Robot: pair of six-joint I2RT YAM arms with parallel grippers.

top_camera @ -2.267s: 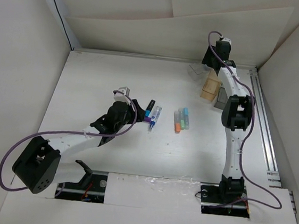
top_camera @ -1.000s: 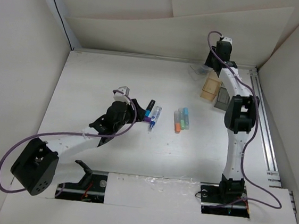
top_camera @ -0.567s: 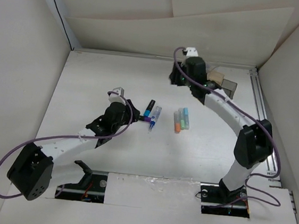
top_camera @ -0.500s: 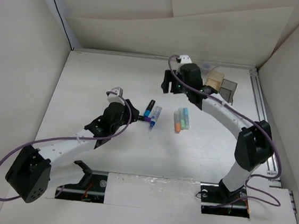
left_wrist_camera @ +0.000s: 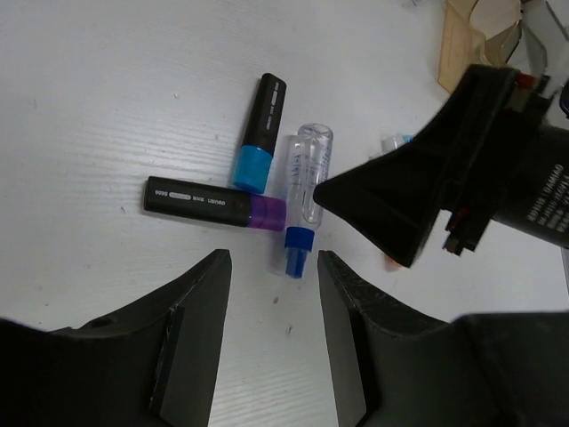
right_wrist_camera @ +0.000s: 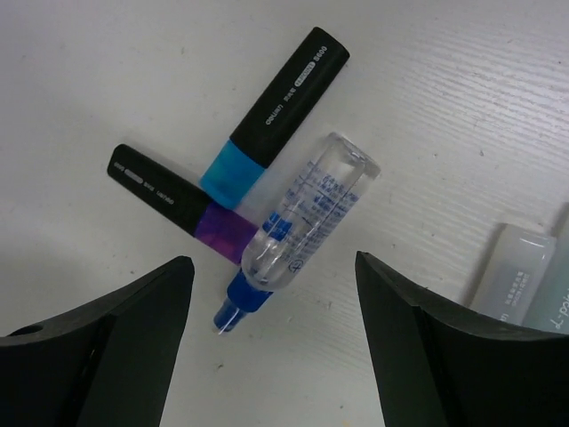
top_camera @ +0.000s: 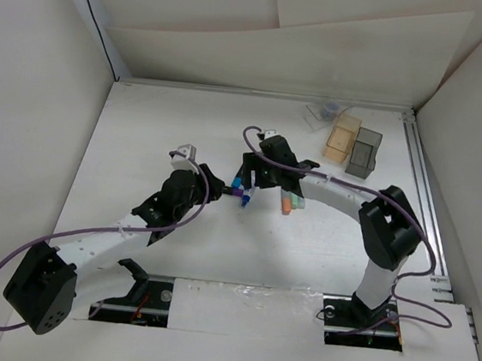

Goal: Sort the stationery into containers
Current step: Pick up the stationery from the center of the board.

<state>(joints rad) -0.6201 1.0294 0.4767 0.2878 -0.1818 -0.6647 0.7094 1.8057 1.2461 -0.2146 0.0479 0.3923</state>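
The bottle's clear body lies below. My right gripper next lowers its open fingers astride it and closes, past the marker's purple tip crowding the bottle's blue end.
Three pieces of stationery lie together mid-table: a black marker with a teal band, a purple-tipped marker and a clear bottle with a blue tip. My right gripper hovers open just above them, its fingers either side of the bottle's blue tip. From the left, my left gripper points at the same group; its jaws stand a narrow way apart, with the bottle's blue tip in view between their ends. The orange stick and the pale-blue sticks lie just right of the bottle, partly under the right arm.
The containers stand at the back right: a clear plastic cup, a tan wooden box and a dark grey box. White walls close in the table. A rail runs along the right edge.
The right arm has swung from the containers at the back right down to the markers, its jaws spreading wider. The left gripper's jaws have narrowed and it has edged slightly back.
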